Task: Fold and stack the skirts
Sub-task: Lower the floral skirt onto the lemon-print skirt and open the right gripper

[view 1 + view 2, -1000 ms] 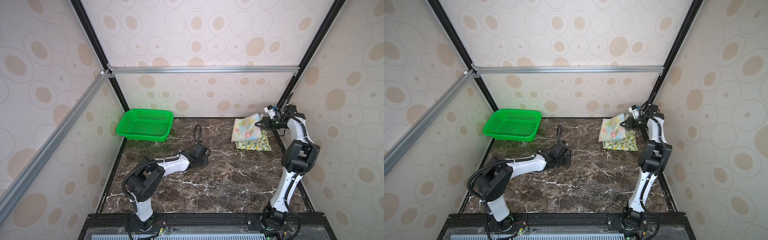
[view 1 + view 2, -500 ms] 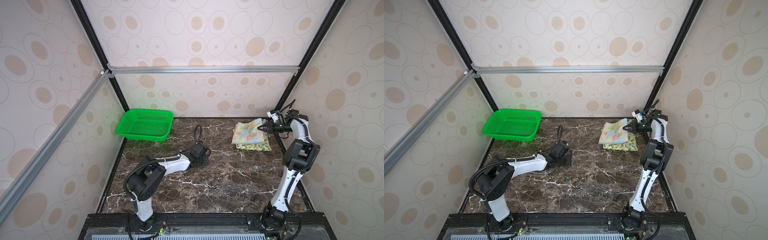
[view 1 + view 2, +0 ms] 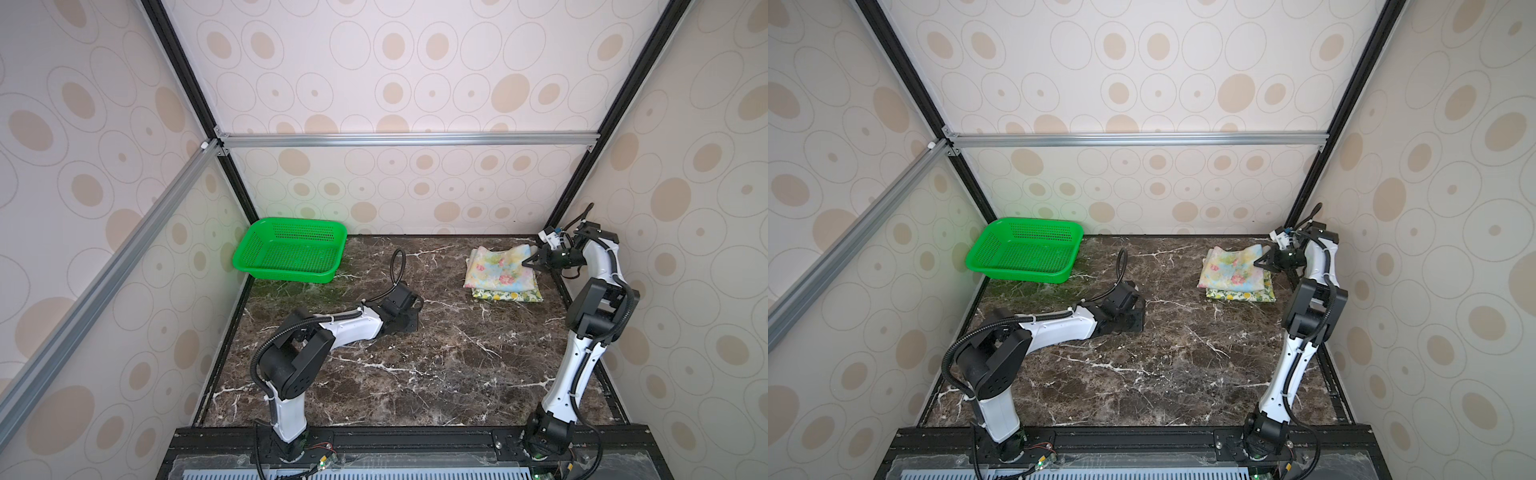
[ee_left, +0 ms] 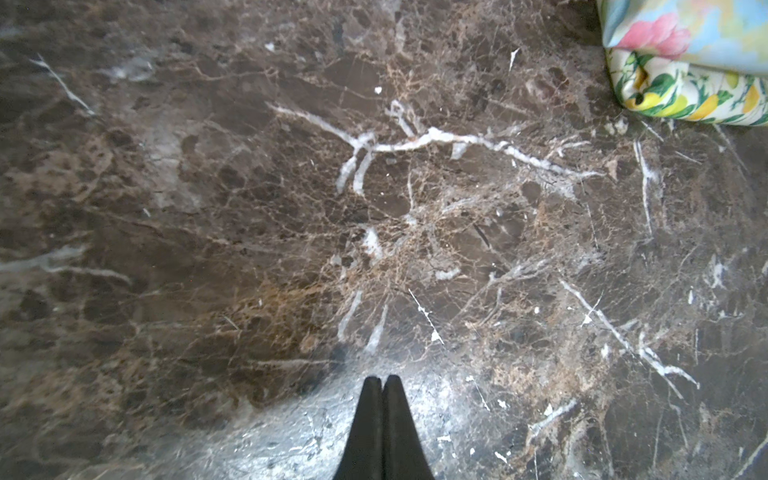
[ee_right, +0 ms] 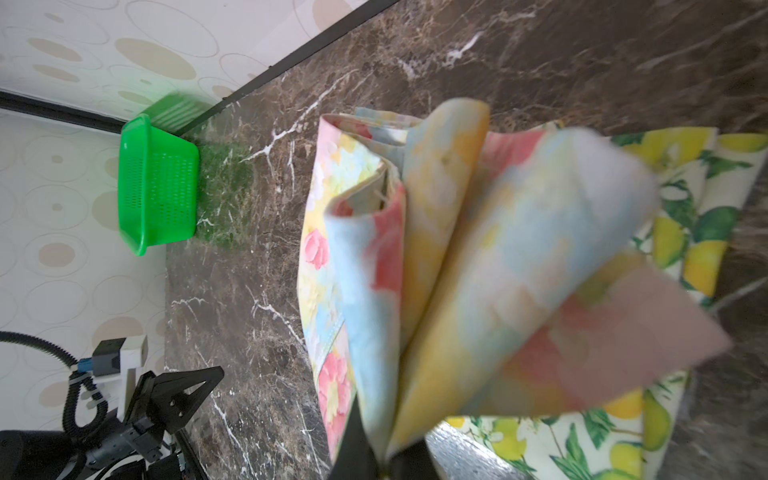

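Observation:
My right gripper tips and lowers next, laying the pastel skirt's edge onto the lemon-print skirt's uncovered end (image 3: 1268, 284) (image 5: 684, 216), then releases it, as that end lies below it.
Two folded skirts lie stacked at the back right of the marble table. The pastel yellow-blue skirt with pink flowers (image 3: 498, 270) (image 3: 1233, 268) (image 5: 478, 249) (image 4: 685, 33) is on top. Under it, the white lemon-print skirt (image 3: 507, 296) (image 3: 1241, 295) (image 5: 706, 232) (image 4: 681, 95) sticks out along the near edge. My right gripper (image 3: 527, 262) (image 3: 1258, 262) (image 5: 380, 453) is shut on the pastel skirt's right edge, which it holds slightly raised and blurred. My left gripper (image 3: 415, 305) (image 4: 381, 379) rests low over bare marble mid-table, shut and empty.
A green perforated basket (image 3: 291, 253) (image 3: 1025, 249) (image 5: 158, 195) stands empty at the back left corner. Patterned walls and black frame posts close in the table on three sides. The left arm lies stretched across the table's left half.
The right gripper has come down and slightly toward the front with the pastel skirt's edge, so that skirt now lies flatter over the lemon one. The left arm has shifted very slightly to the right.

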You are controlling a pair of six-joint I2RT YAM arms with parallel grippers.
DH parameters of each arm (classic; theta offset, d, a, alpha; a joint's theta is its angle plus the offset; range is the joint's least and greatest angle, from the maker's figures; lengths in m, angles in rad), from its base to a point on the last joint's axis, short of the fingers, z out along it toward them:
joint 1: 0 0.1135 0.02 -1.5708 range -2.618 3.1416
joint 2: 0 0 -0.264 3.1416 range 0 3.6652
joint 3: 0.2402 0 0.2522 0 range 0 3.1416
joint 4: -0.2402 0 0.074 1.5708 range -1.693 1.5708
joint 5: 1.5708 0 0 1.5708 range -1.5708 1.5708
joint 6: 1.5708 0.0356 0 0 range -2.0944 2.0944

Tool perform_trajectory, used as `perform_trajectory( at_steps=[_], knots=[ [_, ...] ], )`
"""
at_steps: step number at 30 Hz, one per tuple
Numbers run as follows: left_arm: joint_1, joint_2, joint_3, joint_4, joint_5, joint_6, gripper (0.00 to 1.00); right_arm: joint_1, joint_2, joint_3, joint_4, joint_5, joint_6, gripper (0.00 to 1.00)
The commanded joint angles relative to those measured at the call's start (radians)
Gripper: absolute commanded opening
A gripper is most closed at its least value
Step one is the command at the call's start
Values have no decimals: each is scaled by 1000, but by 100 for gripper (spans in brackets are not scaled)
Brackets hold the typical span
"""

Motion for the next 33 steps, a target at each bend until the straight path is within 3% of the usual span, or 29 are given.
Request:
perform_trajectory(
  at_steps=[1,26,27,30,33],
  knots=[
    [5,14,38,-26,-1,-11,0,-4,21,25,-5,82,27,0],
    [5,45,56,-33,7,-16,0,55,111,115,63,326,109,0],
    [5,45,56,-33,7,-16,0,60,113,115,66,339,112,4],
    [5,42,55,-31,4,-17,0,64,110,114,73,373,140,37],
    [5,30,44,-21,-4,-21,0,64,62,39,128,370,177,49]
  ],
)
